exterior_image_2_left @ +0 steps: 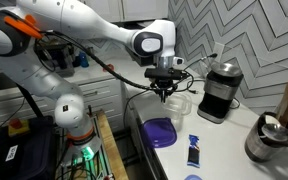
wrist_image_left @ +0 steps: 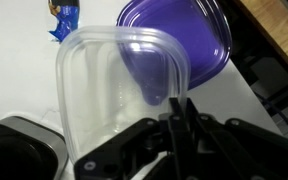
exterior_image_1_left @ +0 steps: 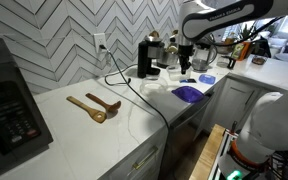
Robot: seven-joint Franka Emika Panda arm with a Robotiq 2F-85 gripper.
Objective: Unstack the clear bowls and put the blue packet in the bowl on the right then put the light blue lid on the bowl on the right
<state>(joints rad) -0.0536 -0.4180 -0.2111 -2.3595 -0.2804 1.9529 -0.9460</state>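
The bare counter between the dark blue-purple lid and the coffee machine is empty, so the gripper will next move down toward that spot to release the clear bowl.
My gripper [wrist_image_left: 172, 118] is shut on the near rim of a clear bowl [wrist_image_left: 109, 90], which fills the middle of the wrist view. In both exterior views the gripper [exterior_image_2_left: 165, 92] [exterior_image_1_left: 187, 68] hangs over the counter with the see-through bowl [exterior_image_2_left: 178, 99] at its tips. I cannot tell whether one bowl or both are in the grip. The blue packet [wrist_image_left: 64, 18] [exterior_image_2_left: 194, 150] lies flat on the counter beyond the bowl. The light blue lid [exterior_image_1_left: 206, 78] lies on the counter near the arm.
A larger dark blue-purple flat lid [wrist_image_left: 179, 40] [exterior_image_2_left: 161, 131] [exterior_image_1_left: 187, 93] lies on the counter by the bowl. A black coffee machine [exterior_image_2_left: 219, 90] [exterior_image_1_left: 144, 58] stands at the wall, a metal pot [exterior_image_2_left: 269, 138] beside it. Wooden spoons [exterior_image_1_left: 94, 105] and a microwave [exterior_image_1_left: 9, 105] are further along.
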